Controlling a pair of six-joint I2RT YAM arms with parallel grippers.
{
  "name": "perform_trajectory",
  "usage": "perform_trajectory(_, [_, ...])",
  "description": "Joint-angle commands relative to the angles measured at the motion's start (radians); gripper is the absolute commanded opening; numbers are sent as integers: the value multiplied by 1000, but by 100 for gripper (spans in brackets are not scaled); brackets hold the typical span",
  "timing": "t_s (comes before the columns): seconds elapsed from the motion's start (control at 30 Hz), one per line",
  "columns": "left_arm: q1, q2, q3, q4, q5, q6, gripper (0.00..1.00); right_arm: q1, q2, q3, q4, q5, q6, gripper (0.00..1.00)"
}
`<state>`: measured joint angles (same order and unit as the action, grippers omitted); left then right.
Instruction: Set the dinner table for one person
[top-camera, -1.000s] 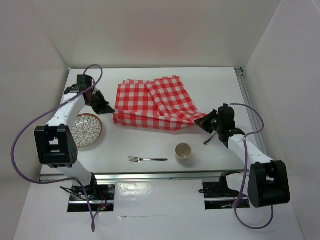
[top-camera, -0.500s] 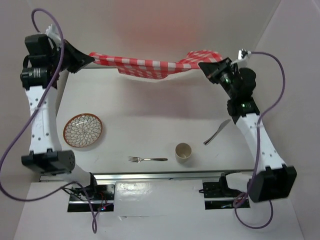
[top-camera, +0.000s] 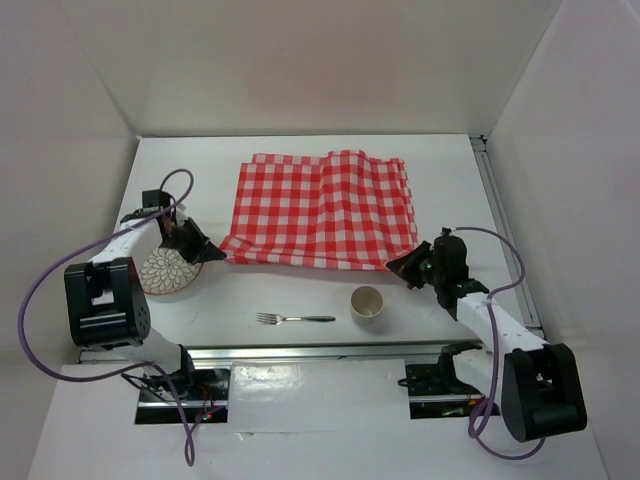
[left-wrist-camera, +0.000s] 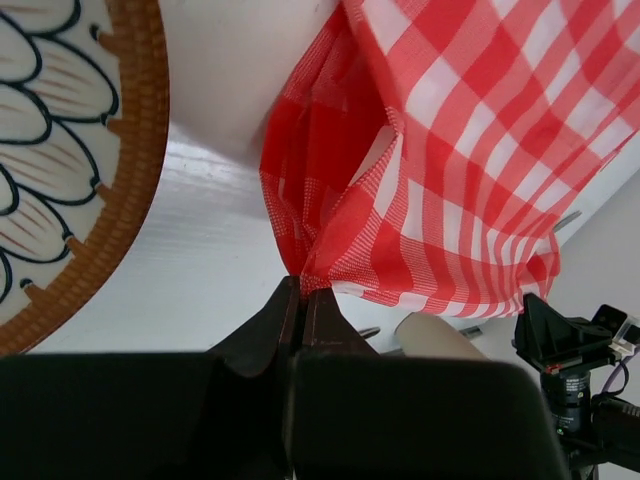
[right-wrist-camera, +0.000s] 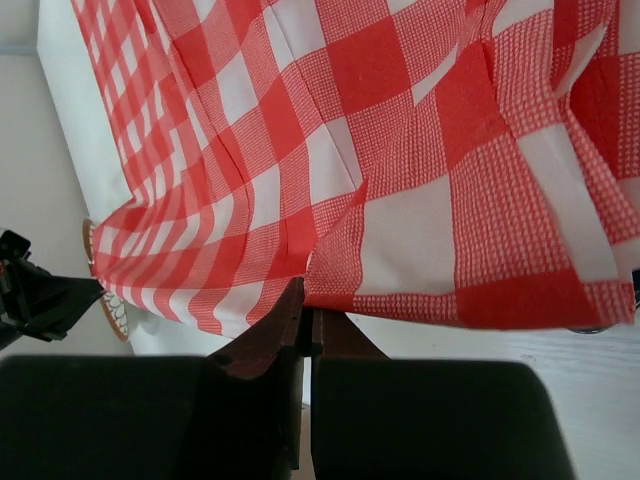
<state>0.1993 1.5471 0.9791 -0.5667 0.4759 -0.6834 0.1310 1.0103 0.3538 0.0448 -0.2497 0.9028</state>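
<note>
The robot will next move its left gripper outward alongside the plate's rim and let go of the cloth's near corner there, because most of the cloth is already spread over the table.
The red-and-white checked cloth (top-camera: 320, 208) lies spread out on the white dinner table (top-camera: 450, 180), at the middle and far part. My left gripper (top-camera: 211, 251) is shut on the cloth's near left corner, low over the table; the left wrist view shows the closed tips (left-wrist-camera: 302, 286) pinching a bunched fold of the cloth (left-wrist-camera: 450, 150). My right gripper (top-camera: 398, 266) is shut on the near right corner; the right wrist view shows the tips (right-wrist-camera: 308, 298) pinching the cloth's (right-wrist-camera: 350, 130) hem.
A patterned plate with a brown rim (top-camera: 160, 272) lies near left, partly under my left arm, also in the left wrist view (left-wrist-camera: 60, 150). A fork (top-camera: 295, 319) and a cream cup (top-camera: 367, 302) sit near the front edge. Walls enclose the table.
Half a second ago both grippers held the cloth high and stretched at the far side. Now both arms have come down and nearer, and the cloth lies spread flat on the table.
</note>
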Motion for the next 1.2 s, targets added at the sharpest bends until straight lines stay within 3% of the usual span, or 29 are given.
perform_trajectory(0.0, [54,-35,55,113,-154,42,0,-11,8,10,24,116,10,0])
perform_trajectory(0.2, [54,-45,78,91,-215,31,0,-2,72,40,24,165,70,0])
perform_trajectory(0.33, [43,14,169,100,-215,-4,0,-2,172,69,145,230,102,0])
perform_trajectory(0.43, [34,70,281,68,-259,-13,0,-2,354,199,194,250,65,0])
perform_trajectory(0.57, [34,93,351,13,-290,-13,0,11,548,451,71,225,41,0])
perform_trajectory(0.63, [34,62,342,13,-290,-2,0,21,536,442,35,251,41,0])
perform_trajectory(0.83, [34,19,248,22,-304,39,0,56,308,174,181,286,119,0])
perform_trajectory(1.0, [5,10,173,34,-281,65,0,91,232,64,144,322,151,0])
perform_trajectory(1.03, [5,10,173,34,-281,65,10,91,217,63,144,322,151,4])
perform_trajectory(1.1, [5,28,182,25,-281,81,31,91,206,51,129,322,142,37])
perform_trajectory(1.13, [5,42,193,15,-281,81,63,91,206,51,119,322,142,72])
perform_trajectory(1.17, [5,42,205,5,-270,94,80,91,206,51,106,331,125,81])
